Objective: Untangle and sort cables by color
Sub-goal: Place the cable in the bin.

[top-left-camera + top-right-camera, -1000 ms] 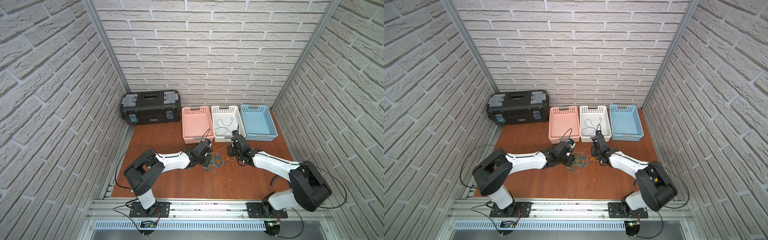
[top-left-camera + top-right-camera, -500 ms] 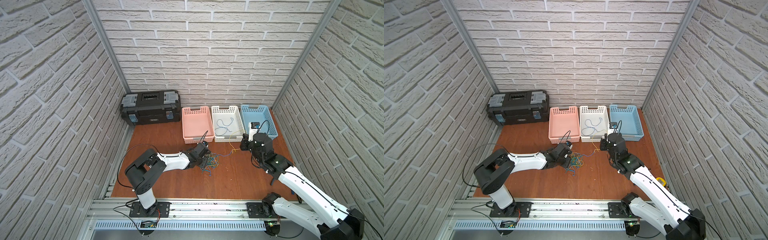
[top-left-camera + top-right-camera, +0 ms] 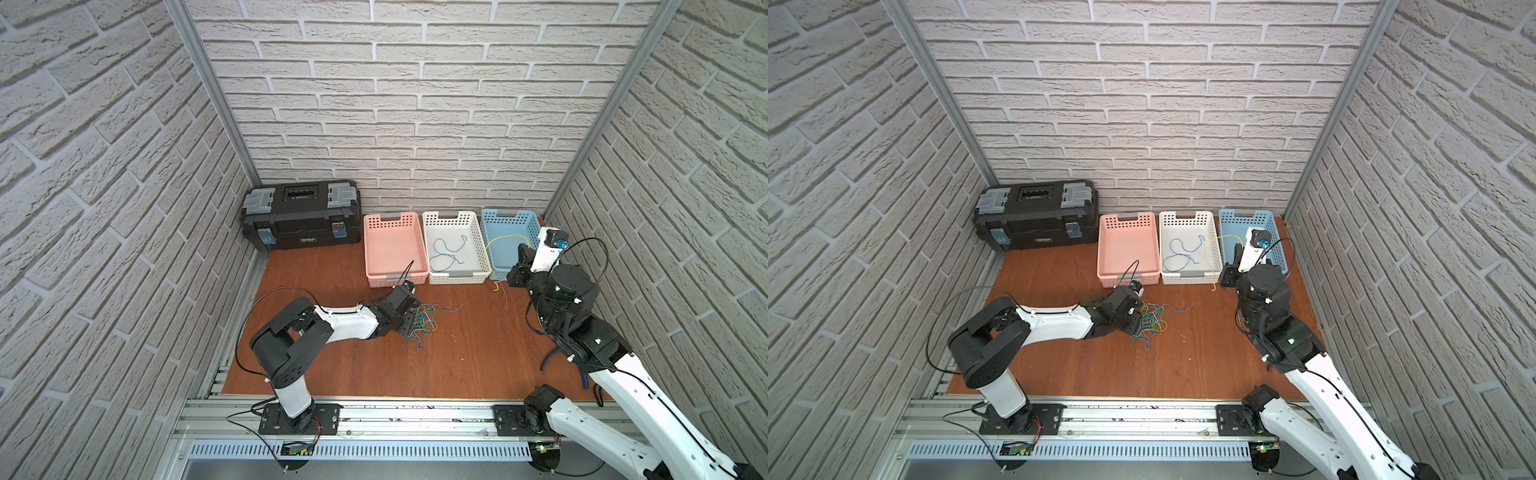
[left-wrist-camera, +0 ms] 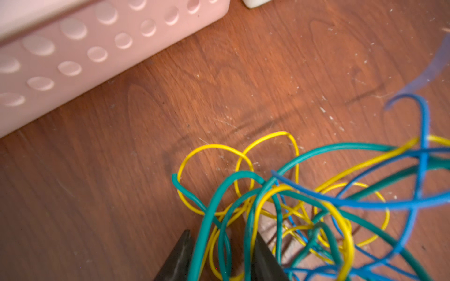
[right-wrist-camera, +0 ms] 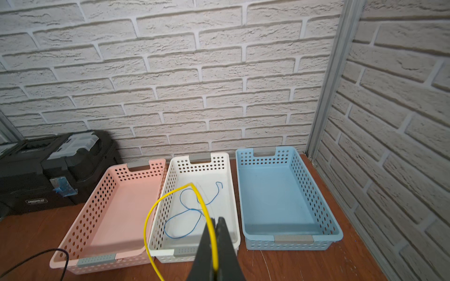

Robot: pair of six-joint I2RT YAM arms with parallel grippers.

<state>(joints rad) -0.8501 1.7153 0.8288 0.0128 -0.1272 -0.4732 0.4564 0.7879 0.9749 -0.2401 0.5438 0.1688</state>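
I need to lower my right gripper outward over the blue basket's empty bottom next and release the yellow cable [image 3: 505, 238], because that bottom is outward of my gripper and below it.
A tangle of yellow, blue and teal cables [image 3: 422, 322] [image 3: 1152, 320] lies on the wooden table in front of the pink basket. My left gripper [image 3: 411, 324] [image 4: 222, 237] is low at its left side, shut on several teal and yellow strands [image 4: 304, 206] that fill the gap between its fingers. My right gripper [image 3: 523, 249] [image 5: 215, 220] is raised over the blue basket's near left corner and shut on a yellow cable [image 3: 505, 238] [image 5: 155, 206]. That cable arcs up and hangs down, its loose end in the air above the table. A blue cable [image 3: 446, 253] [image 5: 187, 214] lies in the white basket.
Pink [image 3: 395, 220], white [image 3: 451, 216] and blue [image 3: 511, 216] baskets stand side by side along the back wall. A black toolbox [image 3: 301, 214] sits in the back left corner. Brick walls close in on both sides, with the right wall close to the right arm.
My right gripper has drawn the yellow cable out of the tangle and carried it up and back-right to the blue basket. My left gripper stayed at the tangle, its jaws a little narrower.
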